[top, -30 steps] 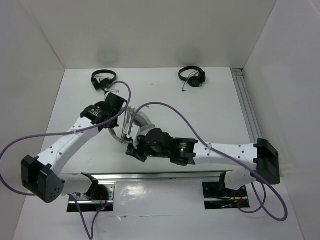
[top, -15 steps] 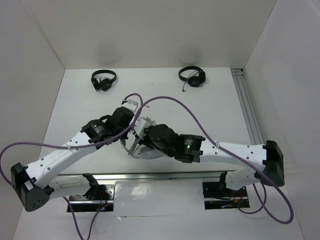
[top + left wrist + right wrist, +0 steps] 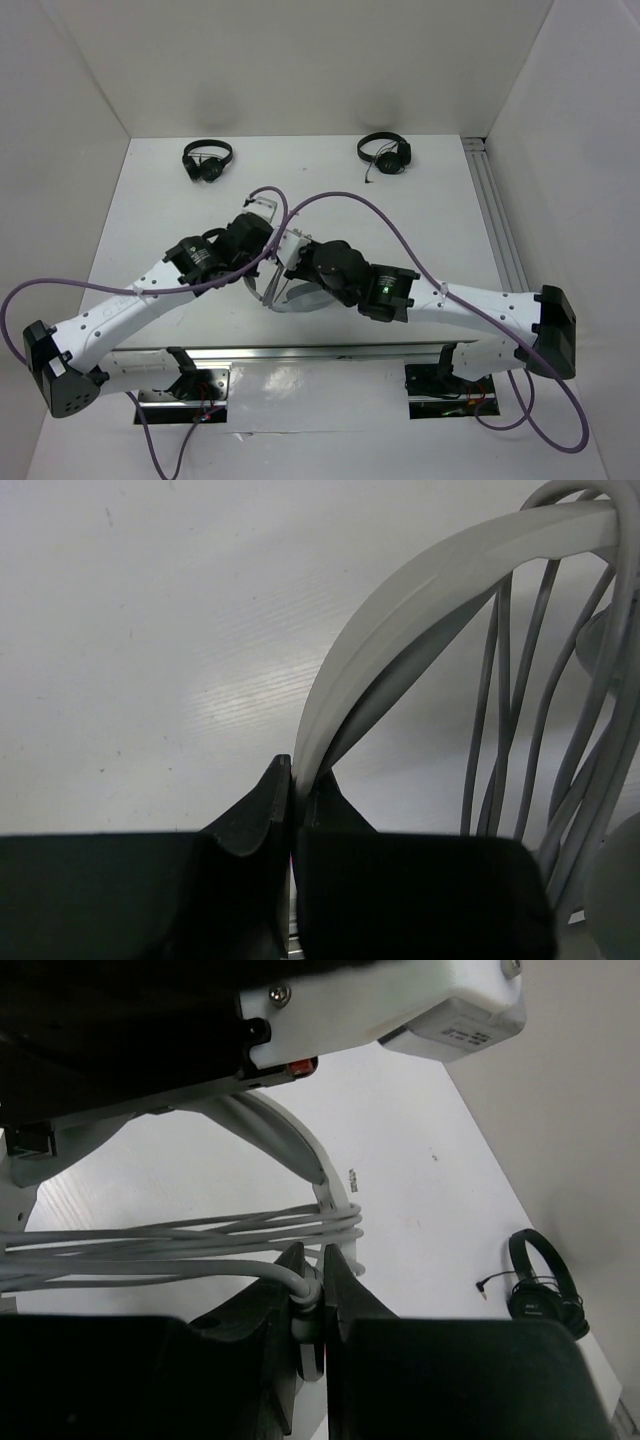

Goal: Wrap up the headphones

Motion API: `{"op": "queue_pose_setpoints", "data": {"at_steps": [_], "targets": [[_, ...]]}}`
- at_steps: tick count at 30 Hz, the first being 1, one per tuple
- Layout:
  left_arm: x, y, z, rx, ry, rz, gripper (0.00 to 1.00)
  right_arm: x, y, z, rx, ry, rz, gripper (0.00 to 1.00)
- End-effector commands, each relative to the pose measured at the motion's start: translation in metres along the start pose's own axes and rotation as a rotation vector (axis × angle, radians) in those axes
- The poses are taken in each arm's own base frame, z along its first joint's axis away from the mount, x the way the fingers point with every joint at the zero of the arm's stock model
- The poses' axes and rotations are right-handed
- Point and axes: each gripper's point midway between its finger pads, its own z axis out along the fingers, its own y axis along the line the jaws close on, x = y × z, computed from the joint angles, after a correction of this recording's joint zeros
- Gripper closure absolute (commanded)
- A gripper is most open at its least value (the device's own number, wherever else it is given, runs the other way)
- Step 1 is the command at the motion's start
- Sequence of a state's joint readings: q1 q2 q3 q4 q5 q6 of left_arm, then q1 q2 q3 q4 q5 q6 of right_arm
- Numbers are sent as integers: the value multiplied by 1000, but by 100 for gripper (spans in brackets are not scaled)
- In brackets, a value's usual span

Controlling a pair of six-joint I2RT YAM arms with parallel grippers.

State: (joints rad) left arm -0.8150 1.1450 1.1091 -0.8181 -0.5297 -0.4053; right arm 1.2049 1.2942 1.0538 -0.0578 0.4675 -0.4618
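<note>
The headphones' headband has strands wrapped around it, so my left gripper needs to carry it outward and down and let go of it on clear tabletop.
The white and light-grey headphones (image 3: 298, 300) are held up above the table's middle, mostly hidden under both arms. My left gripper (image 3: 294, 780) is shut on the grey headband (image 3: 420, 600); in the top view it (image 3: 262, 262) is at the headphones' left side. My right gripper (image 3: 315, 1295) is shut on the thick plug end of the pale cable (image 3: 180, 1235); in the top view it (image 3: 290, 258) is just right of the left gripper. Several cable strands run across the headband (image 3: 290, 1145) and between its arms (image 3: 500, 730).
Two small black headphones lie at the far edge, one left (image 3: 207, 160) and one right (image 3: 385, 152); the right one also shows in the right wrist view (image 3: 545, 1285). A metal rail (image 3: 495, 220) runs along the right side. White walls enclose the table.
My left gripper has moved right and nearer, with the headband held in it. My right gripper has moved farther and right with the cable end. The headphones have shifted slightly right.
</note>
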Motion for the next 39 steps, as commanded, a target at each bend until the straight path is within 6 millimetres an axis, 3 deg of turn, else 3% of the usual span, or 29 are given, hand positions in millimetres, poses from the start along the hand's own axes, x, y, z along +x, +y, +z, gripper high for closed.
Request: {"op": "queue_pose_setpoints", "data": {"at_steps": [1,5,11,13,14,20,21,27,34,39], "targets": [[36,-29,-18,127,111,223,100,7,-95,4,324,20,125,86],[34,-40,-22,188,109,211,100,13,-92,7,277,39,118,76],[3,-42,-26,236,95,92,100,28,-68,18,125,86,128,68],[-6,-45,-27,263,88,66,100,42,-64,23,85,132,127,66],[-6,-44,-26,268,91,69,100,33,-60,24,39,106,160,64],[-13,-20,-6,207,132,5,100,43,-52,29,-78,130,225,62],[-13,-18,-5,217,139,-10,100,38,-52,30,-100,112,247,60],[-28,-20,0,321,112,-82,100,51,-43,35,-150,140,288,55],[-27,-7,17,280,146,-88,100,38,-57,33,-207,96,332,35],[-31,-3,34,251,155,-102,100,41,-45,39,-338,100,391,33]]}}
